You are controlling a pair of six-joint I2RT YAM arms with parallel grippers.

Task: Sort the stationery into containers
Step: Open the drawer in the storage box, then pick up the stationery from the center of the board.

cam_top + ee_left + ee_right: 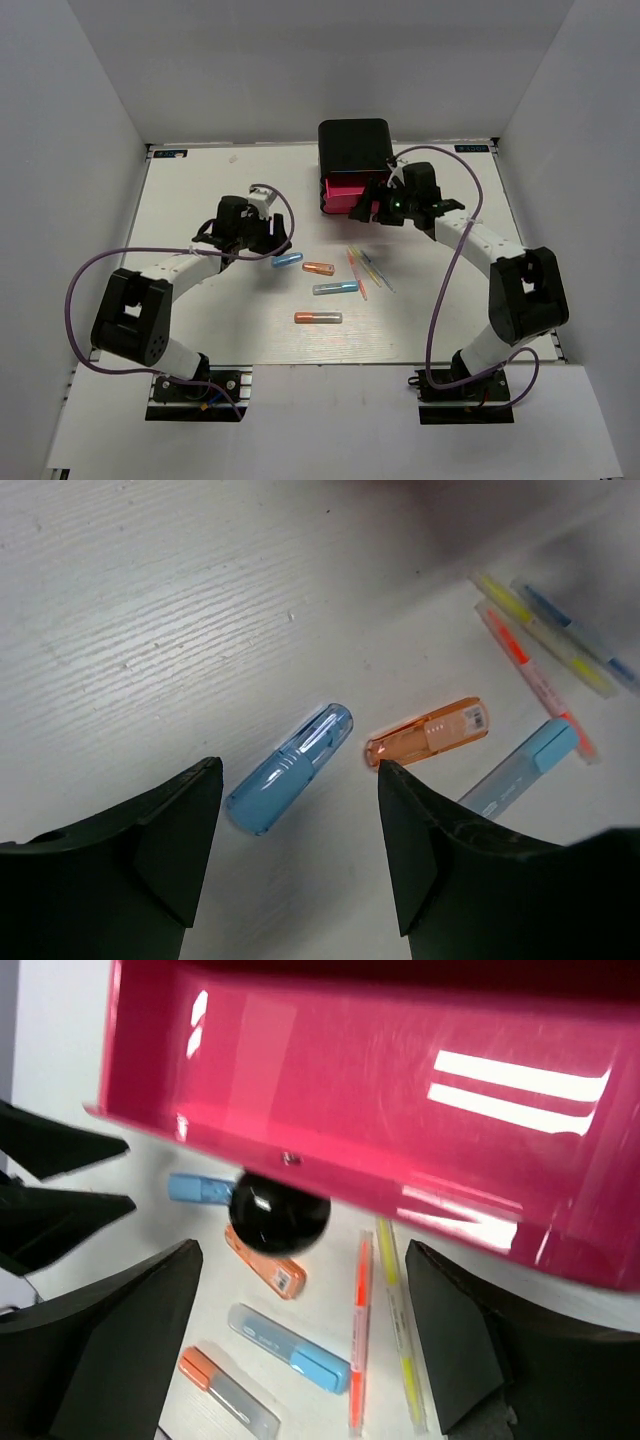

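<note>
My left gripper lowers and turns onto the middle of the nearest blue tube next, since the tube lies slanted to the gripper's open fingers.
The black box stands at the back, its pink drawer pulled out; the drawer and its black knob fill the right wrist view. My right gripper is open, just above the knob, not touching it. Blue tubes, orange tubes and thin sticks lie mid-table. My left gripper is open and empty just above the nearest blue tube, with an orange tube beside it.
The sticks lie right of the tubes, in front of the open drawer. White walls enclose the table on three sides. Purple cables loop beside both arms.
</note>
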